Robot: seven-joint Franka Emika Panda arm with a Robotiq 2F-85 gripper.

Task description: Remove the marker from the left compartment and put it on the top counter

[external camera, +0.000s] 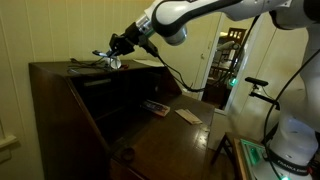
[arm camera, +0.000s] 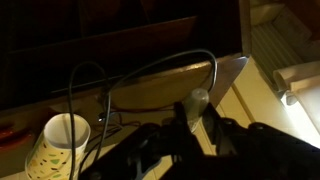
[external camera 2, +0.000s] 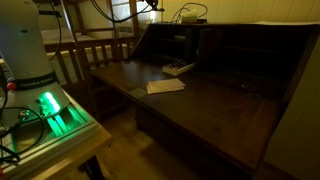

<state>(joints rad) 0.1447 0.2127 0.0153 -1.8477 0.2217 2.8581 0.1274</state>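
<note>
My gripper lowers the marker onto the end of the top counter (external camera: 65, 68) (arm camera: 178, 86) inside the cable loop next, outward and away from the paper cup.
My gripper (external camera: 113, 57) hangs just above the top counter (external camera: 55, 68) of the dark slant-front desk. In the wrist view the gripper (arm camera: 196, 118) is shut on the marker (arm camera: 197, 100), whose pale rounded end sticks up between the fingers. The rest of the marker is hidden by the fingers. The left compartment (external camera: 100, 88) is a dark recess below the counter, and its inside is too dark to read. In an exterior view the counter (external camera 2: 262, 25) shows at the top right, and the arm is only partly in view at the top edge.
A shiny wire-like object (arm camera: 150, 65) and a paper cup (arm camera: 65, 142) lie below the gripper. A flat card (external camera: 188, 115) (external camera 2: 165, 87) and a dark object (external camera: 155, 106) (external camera 2: 178, 68) lie on the fold-down surface. My arm's green-lit base (external camera 2: 48, 108) and a wooden chair (external camera 2: 92, 50) stand beside the desk.
</note>
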